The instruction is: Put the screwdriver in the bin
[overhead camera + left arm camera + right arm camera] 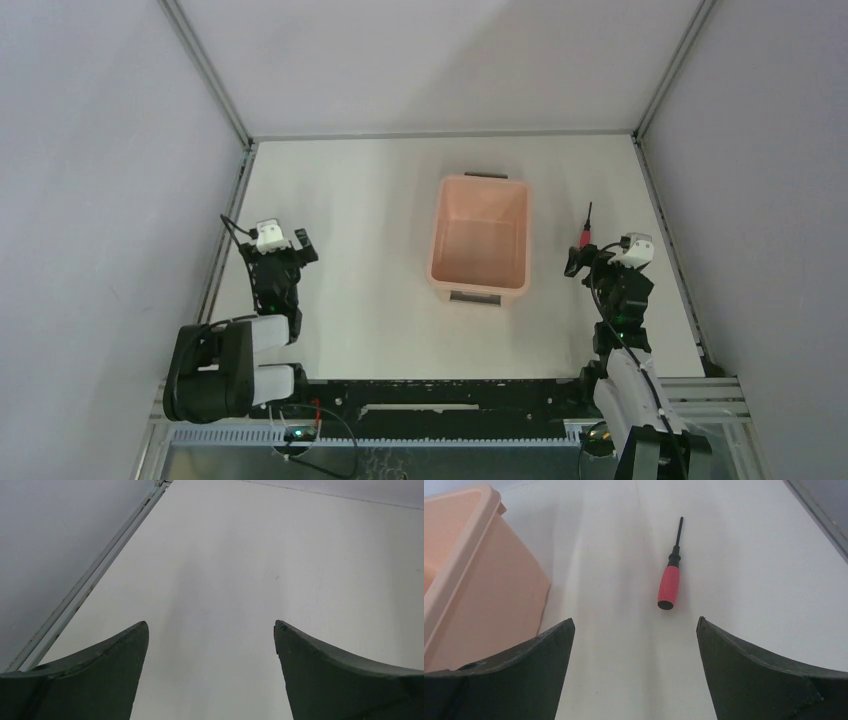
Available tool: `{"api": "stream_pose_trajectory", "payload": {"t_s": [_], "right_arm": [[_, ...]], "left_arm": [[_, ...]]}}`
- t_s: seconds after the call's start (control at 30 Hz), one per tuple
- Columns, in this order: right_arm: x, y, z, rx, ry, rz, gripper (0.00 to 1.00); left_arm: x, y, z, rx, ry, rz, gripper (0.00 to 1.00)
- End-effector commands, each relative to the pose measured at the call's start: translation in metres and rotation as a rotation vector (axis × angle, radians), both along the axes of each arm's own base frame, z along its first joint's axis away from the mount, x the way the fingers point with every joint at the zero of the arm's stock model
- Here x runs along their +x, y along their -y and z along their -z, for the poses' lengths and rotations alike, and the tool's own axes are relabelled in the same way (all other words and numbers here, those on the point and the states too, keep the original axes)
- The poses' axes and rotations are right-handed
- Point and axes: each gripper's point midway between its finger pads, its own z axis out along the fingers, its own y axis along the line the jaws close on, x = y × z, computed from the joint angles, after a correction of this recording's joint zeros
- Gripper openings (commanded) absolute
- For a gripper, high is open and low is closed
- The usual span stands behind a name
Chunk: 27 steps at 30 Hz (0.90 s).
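I will next move my right gripper outward, tilt it steeper and lower it over the red handle near its dark collar (586, 234) (671, 574) to close, because the screwdriver lies flat beyond my open fingers.
The screwdriver (586, 230), with a red handle and a thin dark shaft, lies on the white table right of the bin (480, 238), its tip pointing away from the arms. In the right wrist view the screwdriver (669, 584) lies just ahead of my open, empty right gripper (635, 625), slightly right of its centre line, and the bin's side wall (489, 595) is at the left. In the top view my right gripper (588, 258) sits just short of the handle. My left gripper (290, 245) is open and empty over bare table far left of the bin, as the left wrist view shows (211, 625).
The pale salmon-pink bin is empty inside, with dark grey handles at its far and near short ends. Grey enclosure walls with metal rails (225, 235) border the table left, right and at the back. A rail runs along the table edge in the left wrist view (95, 575).
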Motion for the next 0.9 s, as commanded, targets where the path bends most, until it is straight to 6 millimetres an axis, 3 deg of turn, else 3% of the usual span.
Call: {"api": "stream_pose_trajectory", "payload": {"t_s": [0.0,0.13,0.23,0.27,0.33,0.4,0.53,0.7,0.87], "right_arm": [[0.002,0.006,-0.009,0.008,0.046,0.034,1.0],[0.006,0.008,-0.022,0.038,0.03,0.058,1.0],[0.014,0.013,-0.055,0.038,-0.007,0.079,1.0],[0.019,0.014,-0.078,0.033,0.008,0.08,1.0],[0.025,0.013,-0.105,0.037,-0.003,0.066,1.0],[0.028,0.011,-0.117,0.064,-0.079,0.062,1.0],[0.037,0.011,-0.123,0.115,-0.307,0.065,1.0],[0.055,0.03,-0.1,0.098,-0.57,0.13,1.0],[0.081,0.053,-0.071,0.071,-0.689,0.175,0.99]], "left_arm": [[0.009,-0.002,-0.022,0.021,0.061,-0.006,1.0],[0.009,-0.002,-0.022,0.022,0.06,-0.006,1.0],[0.009,-0.002,-0.022,0.021,0.06,-0.006,1.0],[0.009,-0.002,-0.022,0.021,0.061,-0.006,1.0],[0.009,-0.001,-0.022,0.021,0.06,-0.005,1.0],[0.009,-0.002,-0.022,0.021,0.061,-0.006,1.0],[0.009,-0.001,-0.021,0.022,0.059,-0.004,1.0],[0.009,-0.002,-0.022,0.022,0.061,-0.006,1.0],[0.009,-0.002,-0.022,0.022,0.06,-0.005,1.0]]}}
